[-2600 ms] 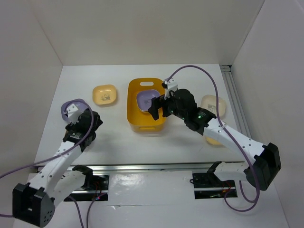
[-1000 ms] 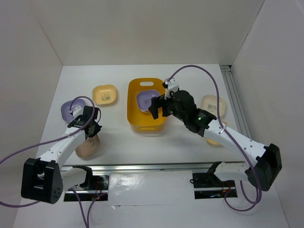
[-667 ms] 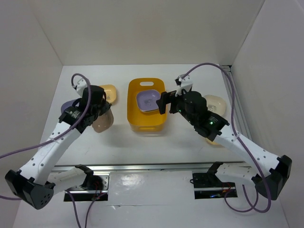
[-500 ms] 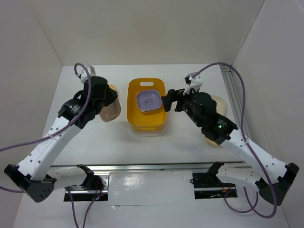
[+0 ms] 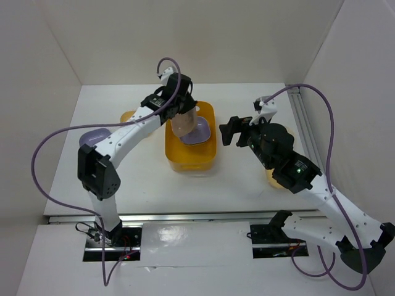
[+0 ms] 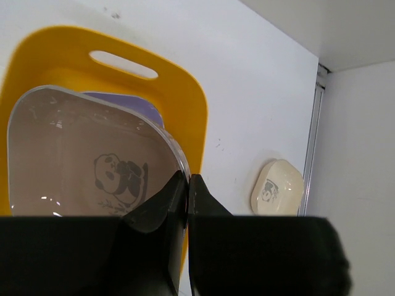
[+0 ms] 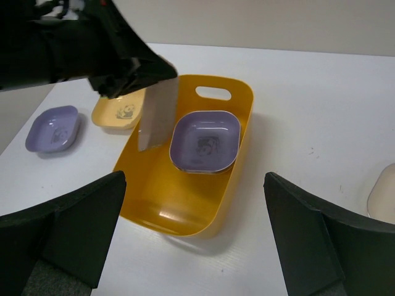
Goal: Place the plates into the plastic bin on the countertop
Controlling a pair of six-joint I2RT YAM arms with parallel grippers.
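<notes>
I will next move my left gripper down into the bin (image 5: 188, 161) and release the pink plate onto the purple plate, since the pink plate still hangs above the purple one inside it.
My left gripper (image 5: 181, 111) is shut on the rim of a pink plate (image 5: 183, 122) with a panda print (image 6: 86, 160), held tilted over the far end of the orange plastic bin (image 5: 188, 161). The fingertips (image 6: 176, 188) pinch the plate's right edge. A purple plate (image 7: 205, 140) lies inside the bin below it. My right gripper (image 5: 227, 131) hangs open and empty just right of the bin, and its wrist view looks down into the bin (image 7: 154, 203). On the white countertop (image 5: 148, 179) rest a purple plate (image 5: 92, 136), a yellow plate (image 7: 117, 111) and a cream plate (image 6: 278, 185).
White walls close the countertop on three sides. A metal rail (image 5: 302, 117) runs along the right wall. A sliver of a yellow plate (image 5: 270, 178) shows under my right arm. My left arm stretches across the left counter over the yellow plate there.
My left arm lifted the pink plate off the near left counter and swung it right, over the bin. My right gripper backed away from the bin to the right, still open.
</notes>
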